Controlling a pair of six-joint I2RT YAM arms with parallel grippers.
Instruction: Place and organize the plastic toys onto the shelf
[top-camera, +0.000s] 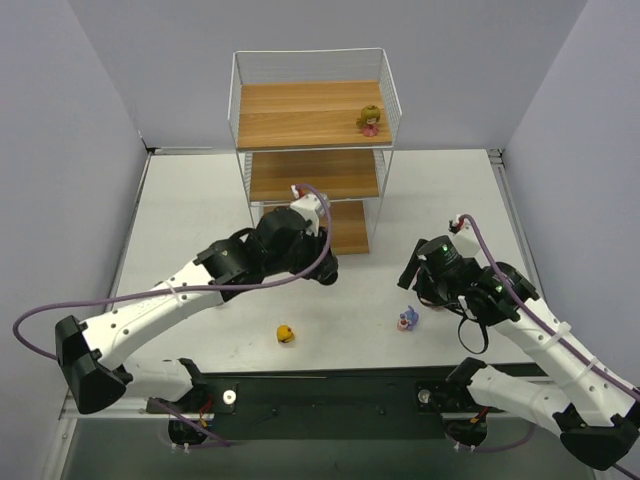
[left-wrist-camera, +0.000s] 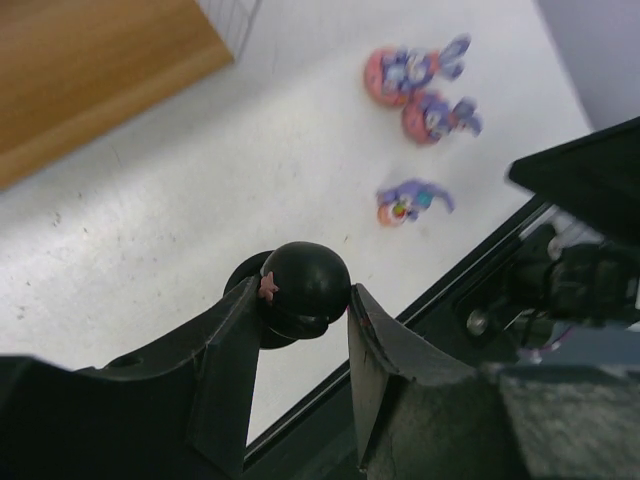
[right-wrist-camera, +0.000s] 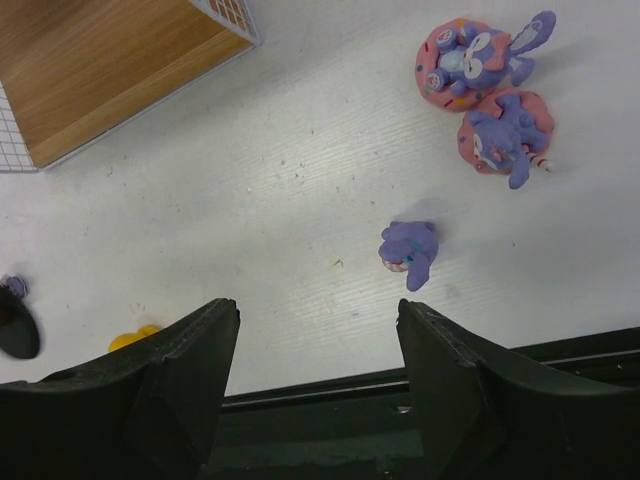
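Observation:
My left gripper should next go up and outward and release the black doll (left-wrist-camera: 308, 275) beside the olive-pink one, because the bare wood of the shelf's top board is above and outward of my gripper.
My left gripper (left-wrist-camera: 305, 293) is shut on the black big-headed doll (left-wrist-camera: 308, 275), which has a small pink star on its head, high above the white table. In the top view this gripper (top-camera: 325, 270) is in front of the shelf (top-camera: 312, 150). An olive-pink doll (top-camera: 370, 121) stands on the shelf's top board. A yellow doll (top-camera: 287, 334) lies on the table. My right gripper (right-wrist-camera: 318, 330) is open and empty, above the table. Two purple-pink bunnies (right-wrist-camera: 475, 55) (right-wrist-camera: 505, 135) and a smaller purple figure (right-wrist-camera: 408, 252) lie ahead of it.
The shelf's bottom board (right-wrist-camera: 100, 70) is at the upper left of the right wrist view. The dark base rail (top-camera: 330, 390) runs along the table's near edge. Grey walls enclose the table on three sides.

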